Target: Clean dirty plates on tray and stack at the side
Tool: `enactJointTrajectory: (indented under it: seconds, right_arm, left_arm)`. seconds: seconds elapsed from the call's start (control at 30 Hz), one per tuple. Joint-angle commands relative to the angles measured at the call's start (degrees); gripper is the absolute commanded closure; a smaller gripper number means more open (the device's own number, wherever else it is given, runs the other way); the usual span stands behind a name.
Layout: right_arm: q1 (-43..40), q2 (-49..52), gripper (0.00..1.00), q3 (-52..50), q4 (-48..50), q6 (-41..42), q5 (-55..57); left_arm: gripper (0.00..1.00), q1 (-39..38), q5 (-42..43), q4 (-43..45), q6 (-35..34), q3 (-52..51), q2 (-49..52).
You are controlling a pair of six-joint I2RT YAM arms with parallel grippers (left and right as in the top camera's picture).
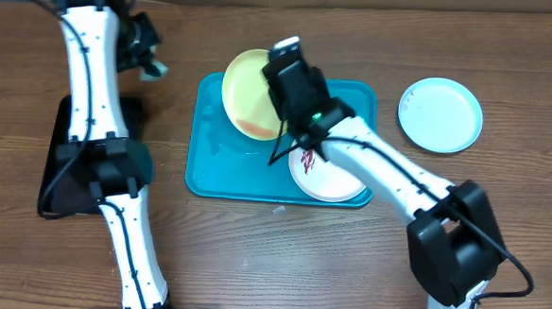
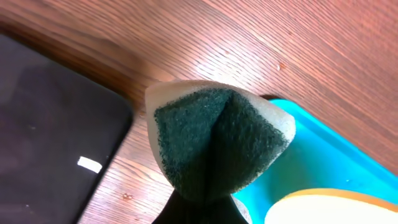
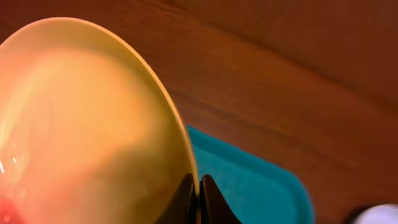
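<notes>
My right gripper should swing up past the tray, then down to release over the pale blue plate (image 1: 441,114) (image 3: 379,215), since that lies to its right in the overhead view.
My right gripper (image 1: 277,96) is shut on the rim of the yellow-green plate (image 1: 248,93) and holds it tilted up over the left part of the turquoise tray (image 1: 209,160); a red smear shows at its lower edge. In the right wrist view the fingers (image 3: 199,186) pinch the plate's rim (image 3: 93,124). The white plate (image 1: 336,181) with a dark-red smear lies in the tray, partly under the right arm. The pale blue plate (image 1: 441,114) lies on the table right of the tray. My left gripper (image 1: 150,65) is shut on a green-and-white sponge (image 2: 217,143), left of the tray (image 2: 323,162).
A black tray (image 1: 59,172) lies at the left under the left arm and shows in the left wrist view (image 2: 43,124). The wooden table (image 1: 279,268) stretches in front of the turquoise tray.
</notes>
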Motion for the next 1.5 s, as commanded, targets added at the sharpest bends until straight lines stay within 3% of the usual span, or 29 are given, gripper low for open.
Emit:
enactJointTrajectory:
  seconds: [0.0, 0.3, 0.4, 0.63, 0.77, 1.07, 1.27, 1.33, 1.4, 1.47]
  right_arm:
    - [2.89, -1.16, 0.96, 0.33, 3.08, -11.32, 15.69]
    - [7.26, -1.16, 0.96, 0.33, 18.56, -34.67, 29.64]
    - [7.93, -1.16, 0.96, 0.33, 21.64, -38.66, 32.11]
    - [8.52, -1.16, 0.96, 0.33, 21.64, -39.19, 34.6]
    - [8.5, -1.16, 0.96, 0.33, 21.55, -34.45, 34.58]
    - [5.44, -1.16, 0.96, 0.33, 9.84, -8.94, 27.26]
    - [3.98, -1.16, 0.96, 0.33, 6.32, -8.66, 21.55]
    - [3.98, -1.16, 0.96, 0.33, 5.46, -8.39, 25.88]
    - [3.32, -1.57, 0.96, 0.33, 6.05, 3.74, 32.63]
    - [2.6, -2.43, 0.96, 0.33, 3.41, 4.96, 17.99]
  left_arm:
    - [0.96, 1.38, 4.72, -0.24, 2.14, 1.07, -0.85]
    - [0.96, 3.3, 8.74, -0.24, 5.62, 1.07, -0.87]
    - [0.96, 2.56, 11.17, -0.24, 5.99, 1.07, -0.87]
    - [0.96, 0.48, 11.15, -0.24, 5.99, 1.07, -0.87]
    - [0.96, -1.03, 10.71, -0.24, 6.03, 1.07, -0.87]
    - [0.96, -3.06, 9.01, -0.24, 6.23, 1.05, -0.87]
    - [0.96, -3.48, 9.03, -0.24, 6.45, 1.05, -0.87]
    - [0.96, -3.72, 9.03, -0.24, 6.45, 1.05, -0.87]
    - [0.96, -3.98, 9.01, -0.24, 6.47, 1.05, -0.87]
    - [0.96, -4.35, 9.01, -0.24, 6.45, 0.94, -0.87]
